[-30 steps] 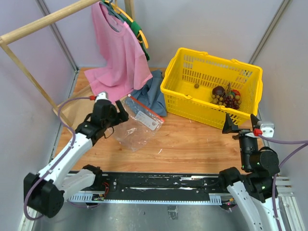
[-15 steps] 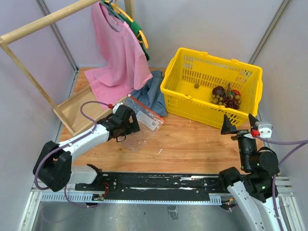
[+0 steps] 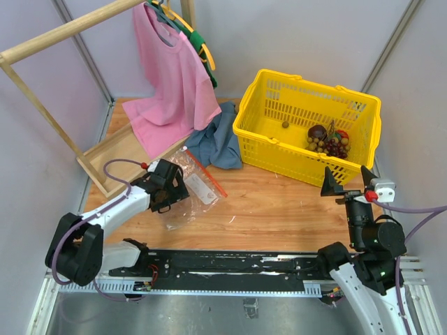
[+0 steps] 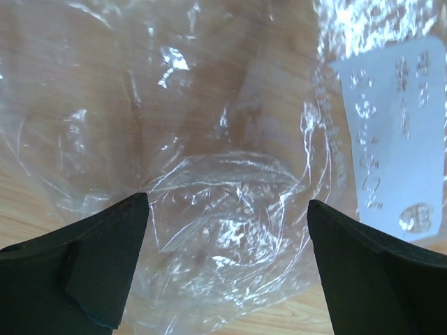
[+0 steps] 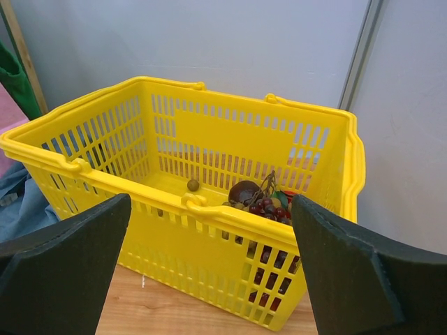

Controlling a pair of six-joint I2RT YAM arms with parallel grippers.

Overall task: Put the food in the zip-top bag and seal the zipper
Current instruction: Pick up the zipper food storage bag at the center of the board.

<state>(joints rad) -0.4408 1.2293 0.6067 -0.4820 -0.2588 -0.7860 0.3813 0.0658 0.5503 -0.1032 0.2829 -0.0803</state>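
The open fingers are only around the bag's clear plastic. My left gripper should move outward and to the right in the top view next, onto the middle of the zipper.
The clear zip-top bag (image 3: 188, 204) lies crinkled on the wooden table, with its red-orange zipper (image 3: 209, 174) along the far-right edge and a white label (image 3: 202, 186). My left gripper (image 3: 173, 195) hangs over the bag, open. In the left wrist view both black fingers straddle the bag's plastic (image 4: 223, 209), with the label (image 4: 391, 139) at the right. The food (image 3: 328, 141), a dark round fruit, a grape bunch and a bit of red, lies in the yellow basket (image 3: 269, 143). My right gripper (image 3: 347, 180) is open just in front of the basket, with the food (image 5: 264, 199) beyond it.
A small olive ball (image 5: 193, 185) lies apart on the basket floor. A blue cloth (image 3: 216, 139) lies beside the basket's left end. A pink shirt (image 3: 171, 77) hangs from a wooden rack (image 3: 63, 31) at the back left. Grey walls close in on both sides.
My left gripper came down from the back left onto the bag, then drew back left and nearer. The bag shifted and turned with it. The right gripper barely moved.
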